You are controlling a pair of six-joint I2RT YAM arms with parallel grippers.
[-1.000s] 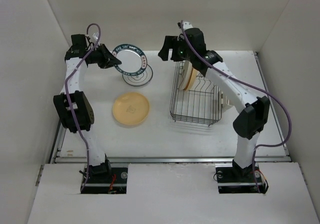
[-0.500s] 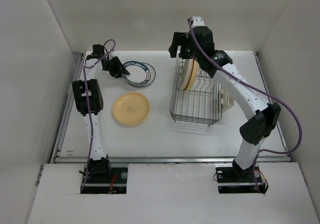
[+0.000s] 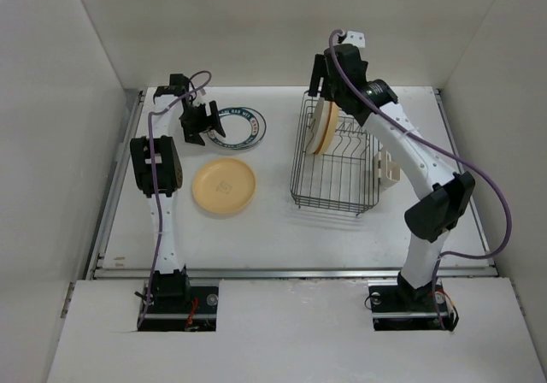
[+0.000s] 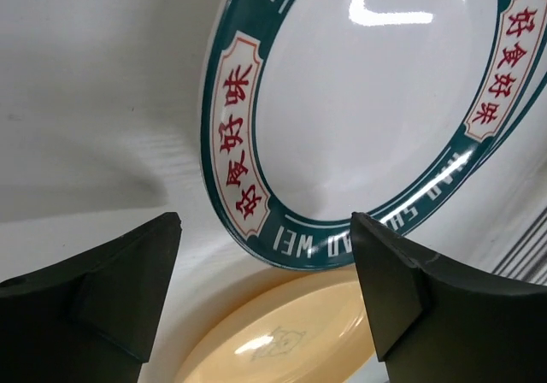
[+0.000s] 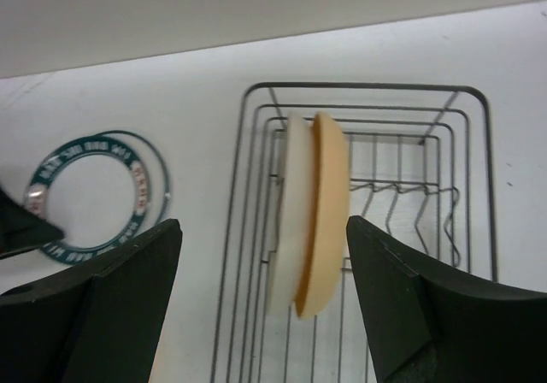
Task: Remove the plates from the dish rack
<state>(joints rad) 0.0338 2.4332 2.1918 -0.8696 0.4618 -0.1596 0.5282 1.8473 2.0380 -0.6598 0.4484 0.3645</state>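
Empty rack beside the upright yellow-orange plate (image 5: 328, 216) leaves room for my fingers. Next I will lower my right gripper onto that plate, shifting a little to the right in its wrist view.
The black wire dish rack (image 3: 335, 186) holds two upright plates at its far end, a cream one (image 5: 286, 220) and a yellow-orange one (image 5: 329, 203). My right gripper (image 3: 320, 82) hovers open above them (image 5: 265, 306), its fingers spread to either side without touching. A white plate with a teal lettered rim (image 3: 239, 126) lies flat at the back left, with a yellow-orange plate (image 3: 224, 186) flat in front of it. My left gripper (image 3: 202, 131) stands open just over the near-left rim of the teal-rimmed plate (image 4: 231, 144), nothing between its fingers (image 4: 267, 297).
A small beige holder (image 3: 389, 171) hangs on the rack's right side. White walls close in the table on the left, back and right. The left arm's upper links stand beside the yellow-orange plate, near the left table edge.
My left gripper opened and let go of the teal-rimmed plate, which now lies on top of another plate. The right gripper shifted rightwards to over the rack's plates, still open.
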